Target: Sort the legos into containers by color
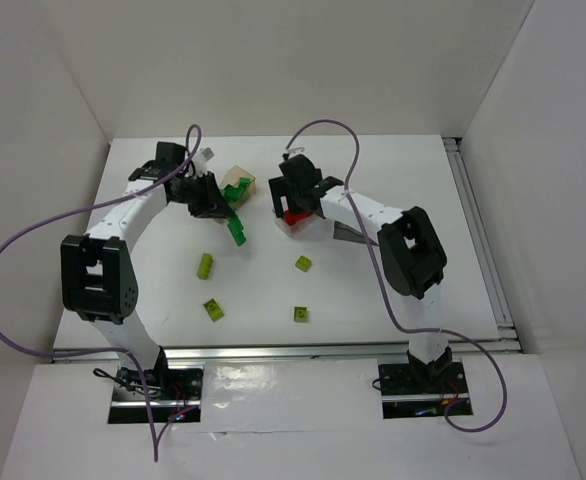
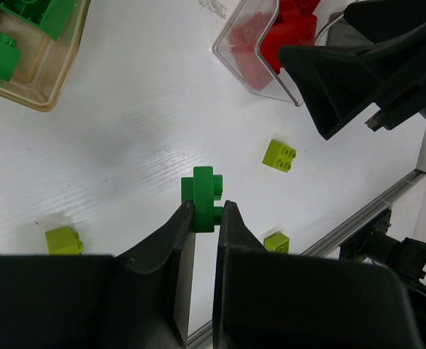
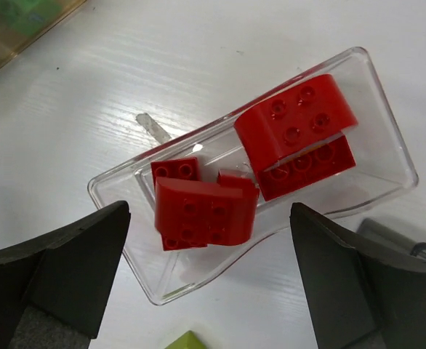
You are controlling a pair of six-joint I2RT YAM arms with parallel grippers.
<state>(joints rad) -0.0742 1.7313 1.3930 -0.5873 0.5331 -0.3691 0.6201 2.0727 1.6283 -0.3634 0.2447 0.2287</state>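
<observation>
Dark green legos lie in the tan tray, so my left gripper will next go outward and left in the top view, over the tray, and release its lego (image 1: pixel 238 233).
My left gripper (image 1: pixel 225 214) (image 2: pixel 206 209) is shut on a dark green lego (image 2: pixel 202 195) (image 1: pixel 238 233) and holds it above the table, just nearer me than the tan tray (image 1: pixel 241 181) (image 2: pixel 51 89), which holds several dark green bricks. My right gripper (image 1: pixel 295 205) (image 3: pixel 209 218) is open wide and empty, right above the clear tray (image 3: pixel 387 138) (image 1: pixel 295 230) (image 2: pixel 231 52), which holds several red bricks (image 3: pixel 206 211). The smoky grey tray (image 1: pixel 351 234) lies right of the clear one. Yellow-green bricks lie loose on the table in the top view, one (image 1: pixel 205 265) at the left, one (image 1: pixel 303 263) in the middle and others nearer me.
More yellow-green bricks lie nearer me (image 1: pixel 213 309) (image 1: pixel 301 314). In the left wrist view, yellow-green bricks (image 2: pixel 280 155) (image 2: pixel 62 240) (image 2: pixel 276 242) lie below and around the held lego. White walls close in the table; a metal rail (image 1: pixel 478 230) runs along its right edge.
</observation>
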